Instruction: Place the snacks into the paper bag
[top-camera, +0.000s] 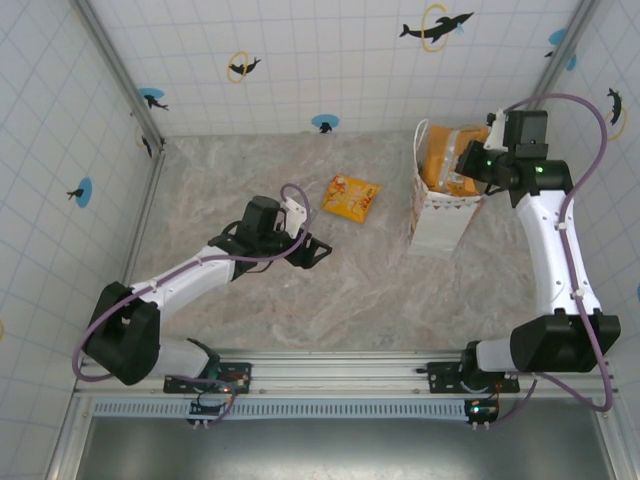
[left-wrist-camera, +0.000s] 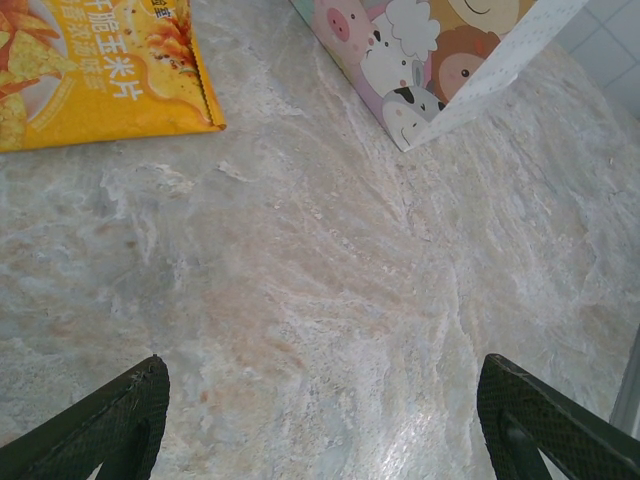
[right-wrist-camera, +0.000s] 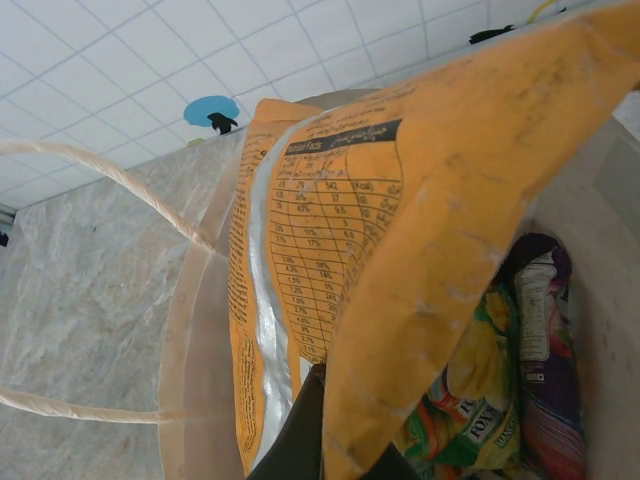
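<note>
The right gripper lowers the orange packet (top-camera: 452, 158) deeper in and releases it next. The paper bag's inside lies below and the packet still pokes above the bag's rim.
My right gripper (top-camera: 472, 160) hangs over the mouth of the white paper bag (top-camera: 438, 218), shut on an orange snack packet (top-camera: 452, 158). In the right wrist view the orange packet (right-wrist-camera: 420, 200) is pinched at its lower edge by my right gripper (right-wrist-camera: 345, 445) and leans into the paper bag (right-wrist-camera: 200, 330). A green packet (right-wrist-camera: 470, 400) and a purple packet (right-wrist-camera: 545, 330) lie inside. A yellow-red snack packet (top-camera: 350, 197) lies flat on the table. My left gripper (top-camera: 316, 250) stands open just before it, holding nothing. In the left wrist view the yellow-red packet (left-wrist-camera: 100, 70) is at the top left.
The bag's loop handles (right-wrist-camera: 100, 172) hang out to the left of its rim. The bag's printed side (left-wrist-camera: 440, 60) stands to the right of my left gripper (left-wrist-camera: 325, 420). Tiled walls close in the marble table (top-camera: 300, 300) on three sides.
</note>
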